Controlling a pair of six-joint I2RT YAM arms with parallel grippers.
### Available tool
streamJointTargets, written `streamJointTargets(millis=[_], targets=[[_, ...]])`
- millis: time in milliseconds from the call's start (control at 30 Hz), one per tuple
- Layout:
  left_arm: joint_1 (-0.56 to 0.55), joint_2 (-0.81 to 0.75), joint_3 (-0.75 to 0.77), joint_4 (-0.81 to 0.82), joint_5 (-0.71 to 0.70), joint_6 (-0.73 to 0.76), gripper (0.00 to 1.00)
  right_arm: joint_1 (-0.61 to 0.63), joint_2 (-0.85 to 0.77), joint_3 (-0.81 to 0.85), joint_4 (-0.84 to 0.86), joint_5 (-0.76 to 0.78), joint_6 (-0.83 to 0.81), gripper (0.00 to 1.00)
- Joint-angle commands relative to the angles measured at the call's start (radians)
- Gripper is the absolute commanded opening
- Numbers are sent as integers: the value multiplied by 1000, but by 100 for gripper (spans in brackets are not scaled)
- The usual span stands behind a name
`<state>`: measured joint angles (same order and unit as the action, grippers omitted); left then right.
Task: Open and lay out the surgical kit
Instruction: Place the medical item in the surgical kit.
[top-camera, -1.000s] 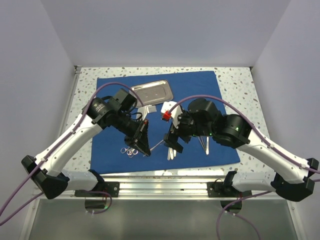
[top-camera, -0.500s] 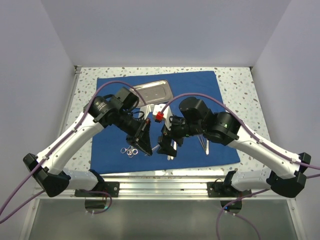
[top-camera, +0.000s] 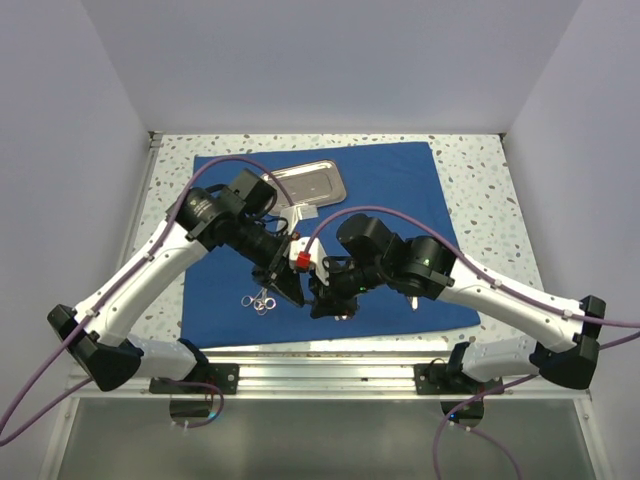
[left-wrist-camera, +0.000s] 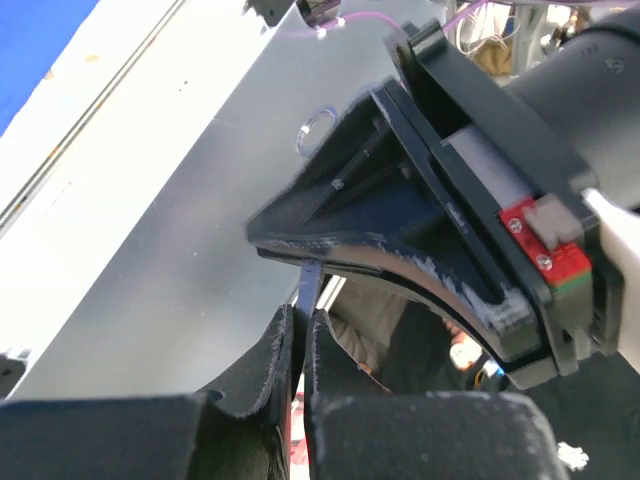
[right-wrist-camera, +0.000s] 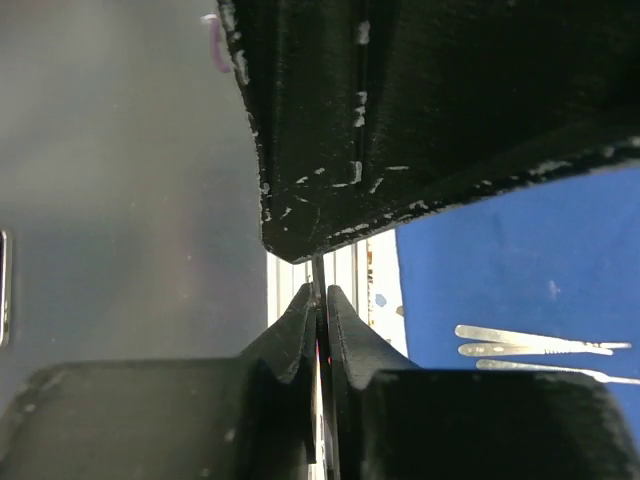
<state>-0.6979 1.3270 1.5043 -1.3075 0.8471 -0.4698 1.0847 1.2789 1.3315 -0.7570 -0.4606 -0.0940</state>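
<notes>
The silver instrument comes free next as my right gripper lowers beside the ring-handled instruments, since those lie below my gripper and to its left in the top view.
The royal-blue cloth (top-camera: 400, 190) lies spread on the table with the shiny steel tray (top-camera: 310, 183) at its far side. Over the cloth my two grippers meet tip to tip. My left gripper (top-camera: 291, 296) (left-wrist-camera: 302, 325) is shut on a thin silver instrument (left-wrist-camera: 308, 285). My right gripper (top-camera: 320, 303) (right-wrist-camera: 322, 295) is shut on a thin metal strip (right-wrist-camera: 318, 268) that sticks out of the left gripper's tip, apparently the same instrument. Ring-handled instruments (top-camera: 262, 301) lie on the cloth under the left arm. Flat silver instruments (right-wrist-camera: 530, 350) lie on the cloth in the right wrist view.
A white part of the left gripper is above the cloth beside the tray. The speckled table top (top-camera: 480, 170) ends at a metal rail (top-camera: 330, 360) along the near edge. Grey walls close in the left, right and far sides.
My right arm has swung left until its tip meets the left gripper, and its jaws have gone from open to shut on the thin instrument. The left arm has barely moved.
</notes>
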Motion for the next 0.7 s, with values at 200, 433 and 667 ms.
streamJointTargets(millis=[200, 433, 667], targets=[[-15, 26, 68, -10, -29, -23, 0, -11, -49, -3, 78, 97, 40, 0], [-3, 142, 246, -9, -643, -78, 57, -11, -53, -26, 93, 325, 121, 0], [165, 278, 462, 17, -1151, -203, 84, -19, 31, -42, 180, 390, 372, 0]])
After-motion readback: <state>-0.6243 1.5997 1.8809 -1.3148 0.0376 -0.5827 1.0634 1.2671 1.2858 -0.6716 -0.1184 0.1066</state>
